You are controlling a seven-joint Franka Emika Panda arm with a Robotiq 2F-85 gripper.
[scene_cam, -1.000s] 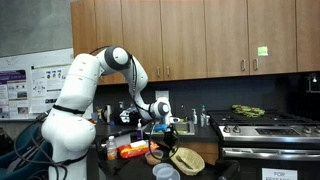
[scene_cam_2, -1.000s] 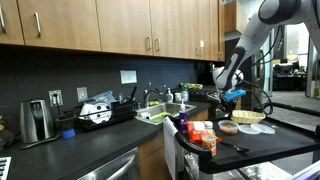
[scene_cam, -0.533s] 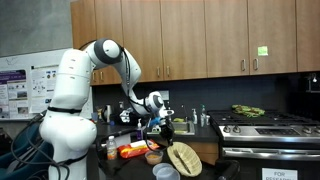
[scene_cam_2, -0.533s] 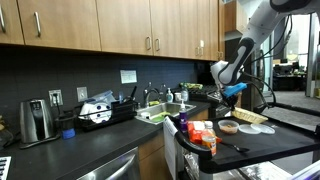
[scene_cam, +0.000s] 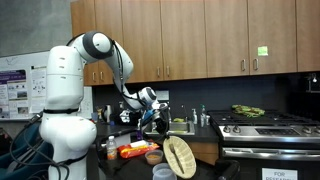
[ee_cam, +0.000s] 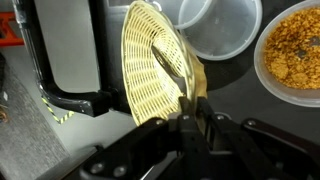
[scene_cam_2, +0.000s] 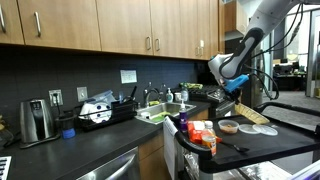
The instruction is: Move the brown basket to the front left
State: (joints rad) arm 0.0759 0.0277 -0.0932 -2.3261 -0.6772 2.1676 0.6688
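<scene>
I should next move the raised basket back with my gripper and lower it there to let it go.
The brown basket (scene_cam: 179, 157) is a round tan-straw woven basket. It hangs tilted on edge, lifted off the dark counter, in both exterior views (scene_cam_2: 232, 107). In the wrist view the basket (ee_cam: 150, 65) fills the middle, and my gripper (ee_cam: 188, 112) is shut on its thick rim. In an exterior view my gripper (scene_cam: 160, 127) is above the basket's upper edge.
A pale grey-white bowl (ee_cam: 215, 25) and a small clear plastic bowl with orange-brown contents (ee_cam: 295, 55) lie beyond the basket. A red-orange package and an orange-labelled bottle (scene_cam_2: 203, 135) sit on the counter. A stove (scene_cam: 265, 128) stands beside it.
The arm has risen and swung, lifting the basket off the counter. The basket has tipped from lying flat to hanging on edge.
</scene>
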